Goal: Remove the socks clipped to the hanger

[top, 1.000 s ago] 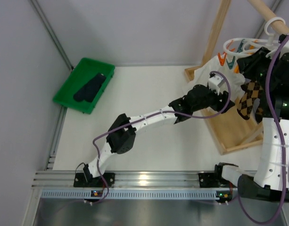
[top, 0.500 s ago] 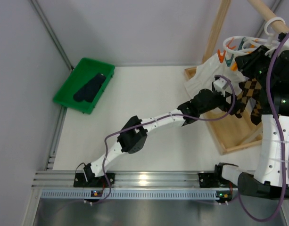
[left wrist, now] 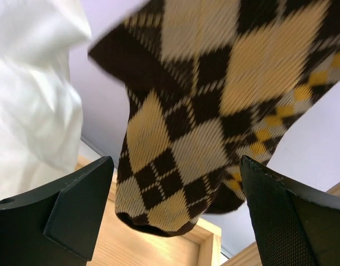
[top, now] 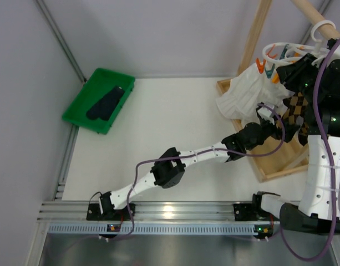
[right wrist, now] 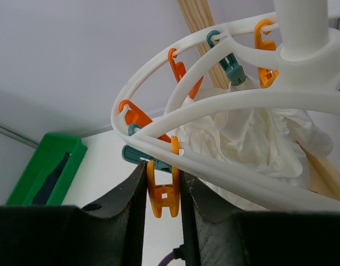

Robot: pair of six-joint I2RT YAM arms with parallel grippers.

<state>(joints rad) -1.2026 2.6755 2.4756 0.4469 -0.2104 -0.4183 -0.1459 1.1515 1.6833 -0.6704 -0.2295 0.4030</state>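
Observation:
The left gripper moves its open fingers in from both sides onto the argyle sock's toe [left wrist: 165,208] next, while lowering a few centimetres, since the toe already hangs between them.
An argyle sock [left wrist: 203,111] hangs from the hanger, its toe between the fingers of my left gripper [left wrist: 178,216], which is open and not touching it. In the top view the left gripper [top: 278,124] reaches beside that sock [top: 294,111]. The white round hanger [right wrist: 214,105] carries orange and teal clips. My right gripper [right wrist: 163,194] is shut on an orange clip [right wrist: 163,191] at the ring's lower edge. In the top view it [top: 292,67] sits under the hanger [top: 286,52]. One dark sock lies in the green tray [top: 81,119].
A large white cloth [top: 244,94] hangs from the hanger, next to the left arm; it also shows in the right wrist view [right wrist: 253,138]. The wooden rack [top: 257,33] stands at the far right on a flat frame base [top: 258,166]. The green tray [right wrist: 25,174] is far left.
My left arm has stretched further right and brought its open gripper down to the argyle sock. The white cloth has bunched up and shifted left. The right gripper has stayed on the clip.

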